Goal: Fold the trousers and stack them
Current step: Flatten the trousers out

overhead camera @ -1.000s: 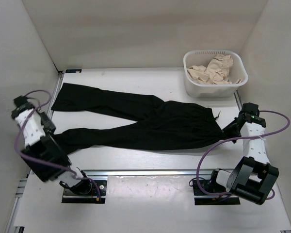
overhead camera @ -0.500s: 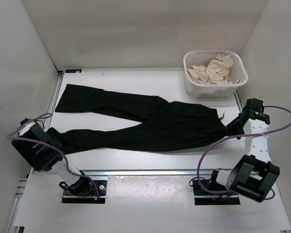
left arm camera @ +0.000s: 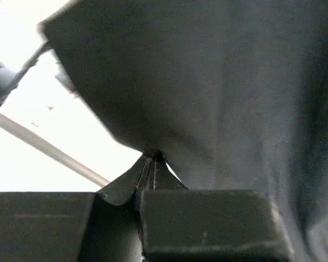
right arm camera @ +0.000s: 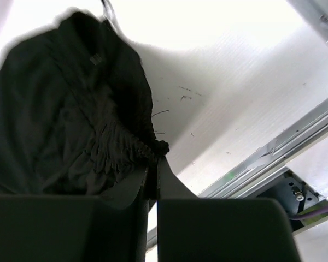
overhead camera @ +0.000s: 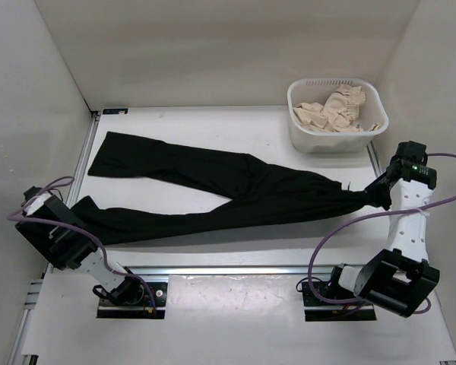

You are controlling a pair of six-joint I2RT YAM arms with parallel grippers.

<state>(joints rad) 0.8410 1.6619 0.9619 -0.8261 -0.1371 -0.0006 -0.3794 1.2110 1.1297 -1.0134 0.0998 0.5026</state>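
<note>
The pointed waist end of the trousers will be spread next as my right gripper goes back down to bare tabletop by the metal bar and lets go.
The black trousers (overhead camera: pixel 243 186) lie stretched across the white table, waist at the right and both legs running left. My left gripper (overhead camera: pixel 74 209) is at the hem of the near leg. In the left wrist view it (left arm camera: pixel 152 161) is shut on the edge of the trousers (left arm camera: pixel 208 82). My right gripper (overhead camera: pixel 378 196) holds the waist end, which is drawn to a point. In the right wrist view it (right arm camera: pixel 154 164) is shut on the gathered waistband of the trousers (right arm camera: pixel 60 120). The far leg lies flat, its hem at the back left.
A white basket (overhead camera: pixel 304 137) with beige frilled garments (overhead camera: pixel 336 109) stands at the back right, just beyond the right gripper. White walls close in the left, right and back. A metal rail (overhead camera: pixel 228 270) runs along the table's near edge.
My left gripper has lowered to the near leg's hem and shut on it. The right gripper has pulled the waist further right, stretching the trousers and narrowing the waist end.
</note>
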